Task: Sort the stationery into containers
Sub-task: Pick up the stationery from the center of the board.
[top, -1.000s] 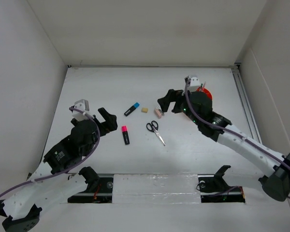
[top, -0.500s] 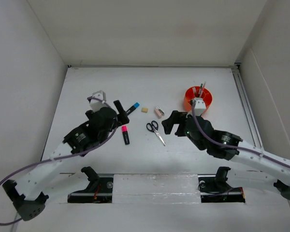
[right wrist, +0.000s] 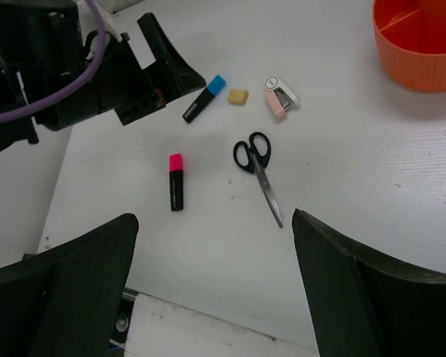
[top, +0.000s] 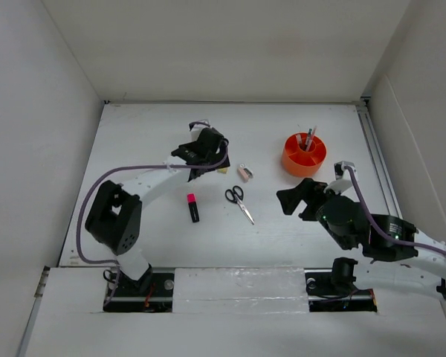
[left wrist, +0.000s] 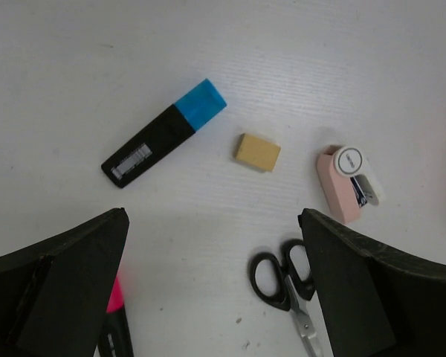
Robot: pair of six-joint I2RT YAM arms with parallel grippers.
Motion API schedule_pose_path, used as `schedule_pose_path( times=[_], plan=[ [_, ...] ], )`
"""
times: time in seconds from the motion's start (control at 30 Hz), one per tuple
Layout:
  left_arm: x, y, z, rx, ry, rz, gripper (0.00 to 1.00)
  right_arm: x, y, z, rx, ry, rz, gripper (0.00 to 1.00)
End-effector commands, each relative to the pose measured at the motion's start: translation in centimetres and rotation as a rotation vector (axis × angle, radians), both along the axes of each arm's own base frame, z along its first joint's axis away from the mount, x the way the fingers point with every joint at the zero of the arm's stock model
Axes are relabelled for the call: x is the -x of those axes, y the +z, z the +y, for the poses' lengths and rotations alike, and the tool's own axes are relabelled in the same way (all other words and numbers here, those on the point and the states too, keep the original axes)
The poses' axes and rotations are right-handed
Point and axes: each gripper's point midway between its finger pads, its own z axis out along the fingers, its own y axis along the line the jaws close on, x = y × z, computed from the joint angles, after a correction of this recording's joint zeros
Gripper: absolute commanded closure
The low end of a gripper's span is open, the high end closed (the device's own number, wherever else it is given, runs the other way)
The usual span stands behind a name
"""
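The cream eraser (top: 222, 170) (left wrist: 256, 152) lies at an angle to my open fingers, so next I will lower my left gripper to the right in the top view, onto it, turning slightly.
The orange tub (top: 305, 155) stands at the right rear with thin pens (top: 309, 138) upright in it. My left gripper (top: 201, 155) is open and empty, hovering over the blue-capped black marker (left wrist: 163, 134) and the cream eraser (left wrist: 256, 152); the top view hides the marker. The pinkish-beige piece (left wrist: 347, 182) lies right of the eraser. The black-handled scissors (top: 239, 202) and the pink-and-black highlighter (top: 193, 207) lie nearer the front. My right gripper (top: 297, 199) is open and empty, right of the scissors and in front of the tub. The pink pencil is not in view.
White walls close in the table on the left, back and right. A rail runs along the right edge (top: 379, 156). The left arm (right wrist: 82, 74) fills the upper left of the right wrist view. The tub (right wrist: 424, 44) shows at its top right.
My left arm has swung far forward and right, from beside the highlighter to above the marker and eraser. My right arm has pulled back toward the near edge, uncovering the tub.
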Motion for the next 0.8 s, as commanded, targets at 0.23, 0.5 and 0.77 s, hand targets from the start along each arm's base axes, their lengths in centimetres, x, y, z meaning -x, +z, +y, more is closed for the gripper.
schedule_pose_path(
  times=[0.23, 0.5, 0.77],
  plan=[
    [-5.0, -0.4, -4.0, 0.020, -0.182, 0.013, 0.02, 0.7, -0.2, 0.4, 0.015, 0.064, -0.006, 0.10],
    [-4.7, -3.4, -3.8, -0.015, -0.191, 0.072, 0.10, 0.9, -0.6, 0.7, 0.010, 0.086, -0.013, 0.10],
    [-5.0, -5.6, -5.0, -0.049, -0.223, 0.108, 0.16, 1.0, -0.5, 1.3, 0.008, 0.108, -0.014, 0.10]
  ],
)
